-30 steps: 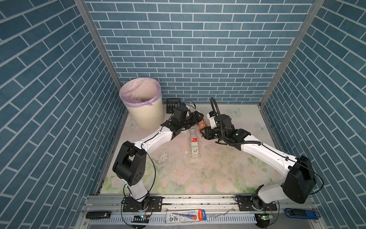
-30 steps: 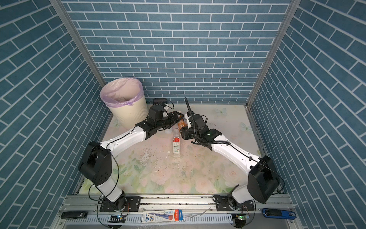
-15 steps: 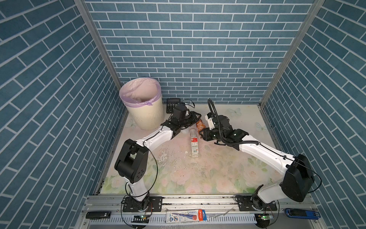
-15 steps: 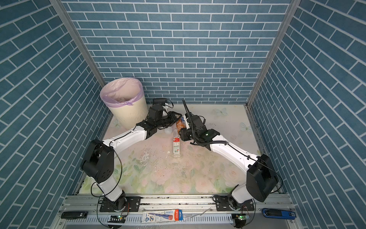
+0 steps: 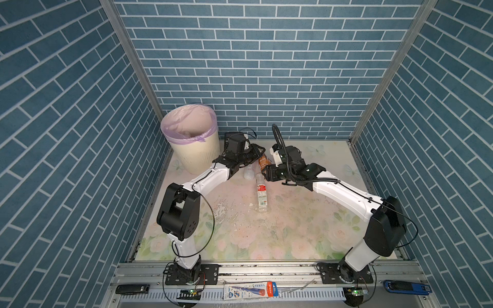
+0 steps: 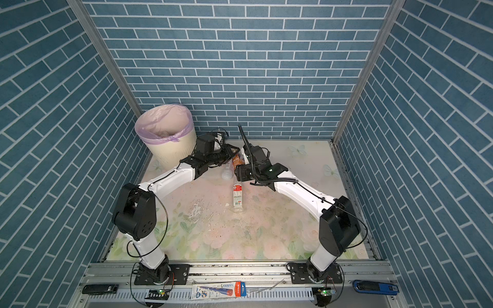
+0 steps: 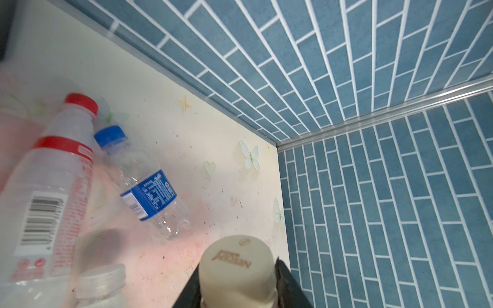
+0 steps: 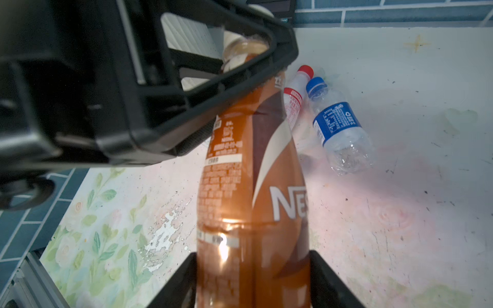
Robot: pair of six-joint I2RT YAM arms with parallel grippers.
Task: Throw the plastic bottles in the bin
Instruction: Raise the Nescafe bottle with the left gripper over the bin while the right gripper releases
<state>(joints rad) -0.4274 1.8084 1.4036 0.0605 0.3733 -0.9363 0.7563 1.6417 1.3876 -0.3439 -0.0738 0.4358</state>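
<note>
The brown bottle hangs lower than the bin's lilac-lined rim, so next I need to move my left gripper up and over the bin's opening to release it.
A brown bottle hangs between both arms, a little above the floral table. My left gripper is shut on its cream cap, as the right wrist view also shows. My right gripper flanks the bottle's base closely; no gap shows, and a grip cannot be made out. The bin stands at the back left, lilac liner over its rim. A clear red-label bottle lies mid-table, a second clear one beside the grippers.
On the table under the grippers lie a red-capped bottle, a blue-label bottle and a white-capped one. Blue brick walls close in three sides. The front rail carries a tube box.
My left gripper has closed on the brown bottle's cap. The right arm has carried the bottle slightly left toward it. The bottles on the table have not moved.
</note>
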